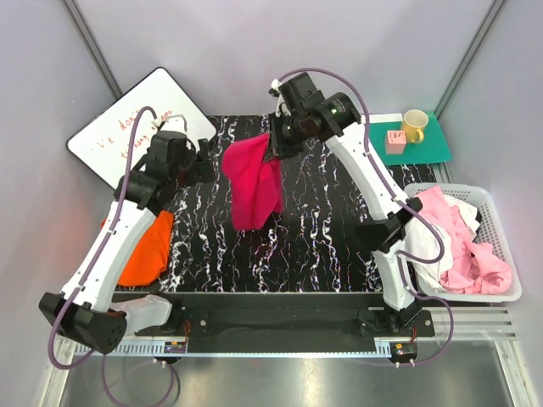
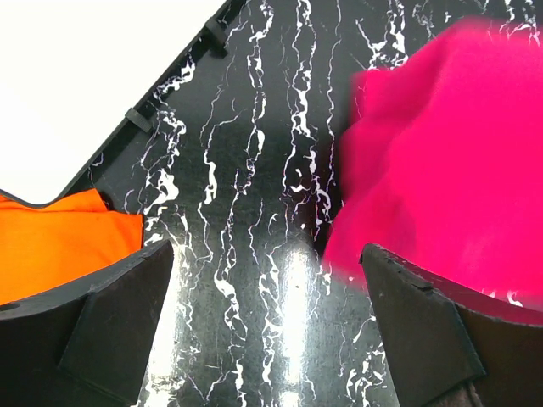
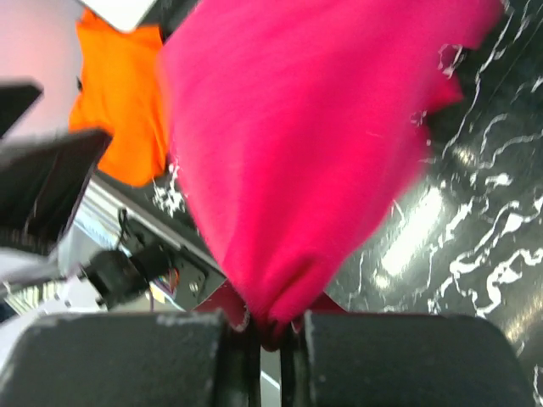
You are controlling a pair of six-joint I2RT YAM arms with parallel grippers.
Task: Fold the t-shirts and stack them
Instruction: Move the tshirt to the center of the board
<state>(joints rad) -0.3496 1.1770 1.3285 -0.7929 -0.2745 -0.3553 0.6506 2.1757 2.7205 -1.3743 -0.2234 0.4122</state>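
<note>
The magenta-red t-shirt [image 1: 253, 182] will next be pulled toward the green tray and released by my right gripper, because there is open mat to the gripper's right in the top view.
My right gripper [image 1: 273, 151] is shut on the magenta-red t-shirt [image 1: 253, 182] and holds it hanging above the black marbled mat [image 1: 314, 237]; in the right wrist view the cloth [image 3: 305, 153] bunches between the jaws [image 3: 270, 326]. My left gripper [image 1: 207, 165] is open and empty, just left of the hanging shirt, which shows at the right of the left wrist view [image 2: 441, 144]. An orange t-shirt [image 1: 146, 248] lies folded at the mat's left edge, partly under my left arm. Pale pink and white shirts [image 1: 462, 242] lie heaped in the basket.
A white basket [image 1: 501, 208] stands at the right. A whiteboard [image 1: 127, 127] lies at the back left. A green tray [image 1: 437, 144] at the back right holds a yellow mug [image 1: 414, 125] and a pink block [image 1: 395, 142].
</note>
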